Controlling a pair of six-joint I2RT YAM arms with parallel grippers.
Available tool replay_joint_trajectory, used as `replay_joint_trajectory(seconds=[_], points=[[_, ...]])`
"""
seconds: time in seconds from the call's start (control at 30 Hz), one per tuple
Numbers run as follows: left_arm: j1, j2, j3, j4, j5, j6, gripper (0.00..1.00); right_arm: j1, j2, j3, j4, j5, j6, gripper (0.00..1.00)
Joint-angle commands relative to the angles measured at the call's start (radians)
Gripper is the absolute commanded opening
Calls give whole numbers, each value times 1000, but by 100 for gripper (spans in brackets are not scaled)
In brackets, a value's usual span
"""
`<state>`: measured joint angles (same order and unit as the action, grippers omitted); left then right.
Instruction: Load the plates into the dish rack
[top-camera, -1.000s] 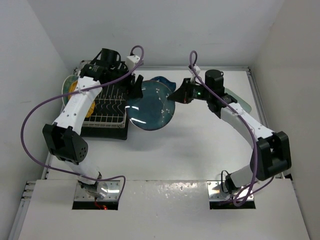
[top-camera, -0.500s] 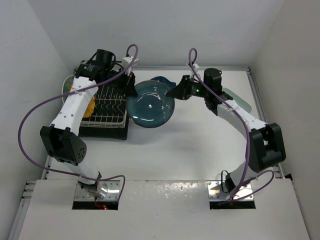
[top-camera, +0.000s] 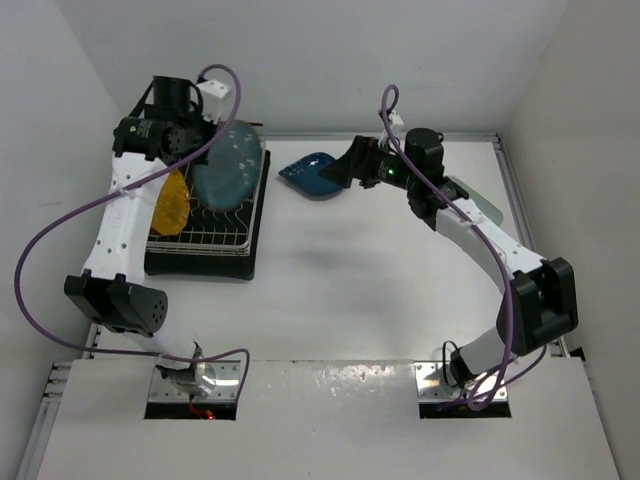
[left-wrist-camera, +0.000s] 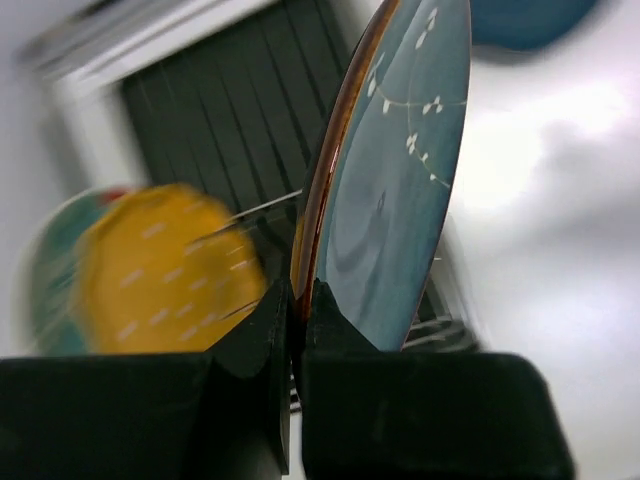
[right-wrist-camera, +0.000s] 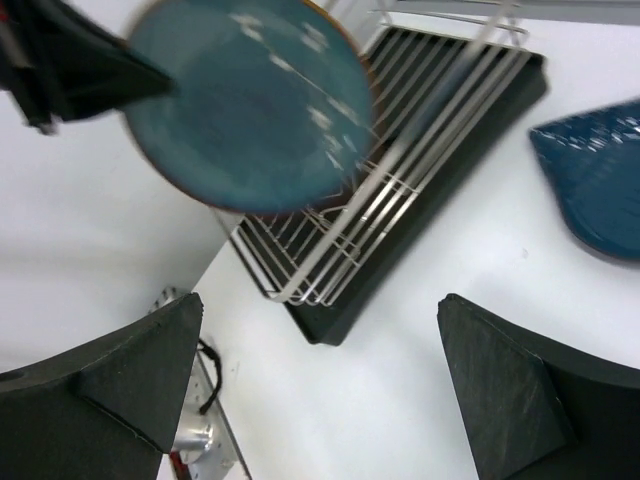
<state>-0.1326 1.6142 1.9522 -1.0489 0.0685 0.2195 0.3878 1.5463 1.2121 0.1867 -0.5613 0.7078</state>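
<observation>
Next I should move my left gripper left in the top view, lower the teal plate (top-camera: 230, 165) into the slot beside the yellow dotted plate (top-camera: 172, 203) and release, since that slot's empty.
The teal round plate (top-camera: 230, 165) hangs on edge above the dish rack (top-camera: 205, 238), and my left gripper (top-camera: 203, 150) is shut on its rim. In the left wrist view the left gripper (left-wrist-camera: 297, 295) pinches the brown-edged rim of the teal plate (left-wrist-camera: 400, 190). The yellow dotted plate (top-camera: 172, 203) stands in the rack, with a blurred teal-and-red plate (left-wrist-camera: 40, 270) behind it. My right gripper (top-camera: 338, 172) is open and holds nothing, at the right end of the dark blue leaf-shaped plate (top-camera: 308, 175). The pale mint plate (top-camera: 483, 207) lies partly under the right arm.
The rack's black drip tray (right-wrist-camera: 420, 215) reaches toward the table's middle. In the right wrist view, the right gripper (right-wrist-camera: 320, 300) spreads wide over bare white table, with the teal plate (right-wrist-camera: 250, 100) and dark blue plate (right-wrist-camera: 595, 175) ahead. White walls close in the left, back and right.
The right gripper let go of the teal plate and opened wide. The left gripper closed on the plate, swung it left from mid-table and tilted it on edge over the rack.
</observation>
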Motion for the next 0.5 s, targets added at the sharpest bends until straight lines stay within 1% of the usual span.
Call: replay_joint_trajectory(seconds=[0.0, 0.03, 0.07, 0.13, 0.17, 0.3, 0.47], points=[[37, -143, 82, 150, -378, -45, 0, 2, -69, -43, -13, 112, -22, 100], [37, -154, 68, 165, -430, -45, 0, 5, -77, -48, -10, 115, -22, 100], [47, -164, 33, 197, -523, -34, 0, -1, -80, -54, -15, 116, -22, 100], [47, -184, -16, 230, -596, -17, 0, 0, -83, -65, -15, 118, -22, 100], [56, -198, -66, 262, -655, -3, 0, 0, -81, -68, -13, 120, -19, 100], [65, -212, -169, 348, -723, 21, 0, 0, -80, -77, -12, 118, -14, 100], [93, -212, -249, 391, -723, 30, 0, 0, -92, -88, -18, 118, -24, 100]])
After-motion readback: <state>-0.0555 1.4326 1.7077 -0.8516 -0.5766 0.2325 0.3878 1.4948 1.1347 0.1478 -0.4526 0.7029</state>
